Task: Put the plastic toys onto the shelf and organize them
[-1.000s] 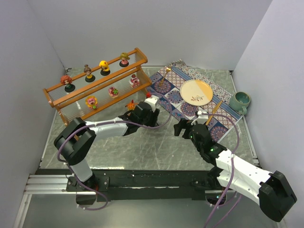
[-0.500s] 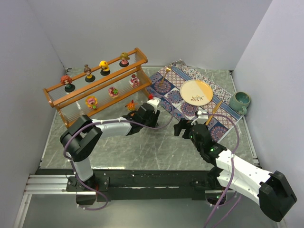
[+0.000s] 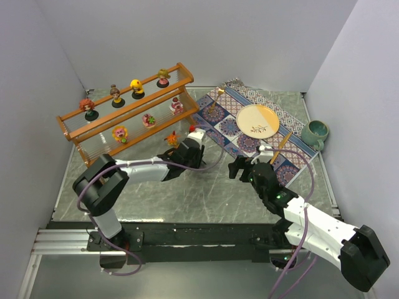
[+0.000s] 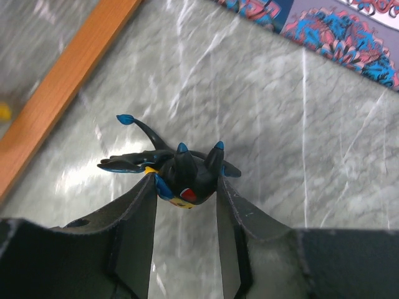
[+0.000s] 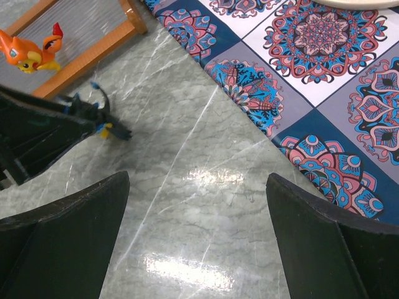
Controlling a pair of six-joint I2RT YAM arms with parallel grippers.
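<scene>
The lowest level's middle stands empty, so my left gripper needs to swing to the left in the top view next, turn toward the shelf (image 3: pixel 124 111), and release the black toy there.
A black spiky toy (image 4: pixel 187 171) with blue tips sits between the fingertips of my left gripper (image 4: pixel 186 187), low over the marble in front of the shelf (image 3: pixel 124 111). Both pads press its sides, so the gripper is shut on it. From above, the left gripper (image 3: pixel 187 149) is near the shelf's right end, beside an orange toy (image 3: pixel 171 138) at the lowest rail. Several big-headed dolls (image 3: pixel 136 88) stand on the top tier and three pink flowery ones (image 3: pixel 148 119) on the middle tier. My right gripper (image 3: pixel 240 167) hovers open over bare table, holding nothing.
A patterned blue mat (image 3: pixel 227 128) lies at the right, carrying a cream plate (image 3: pixel 258 121) and a stick-like utensil (image 3: pixel 280 146). A teal mug (image 3: pixel 315 132) stands by the right wall. Grey walls close in the table on three sides.
My left gripper's fingers have closed in onto the black spiky toy, and the gripper has shifted slightly to the left. The right arm has not moved.
</scene>
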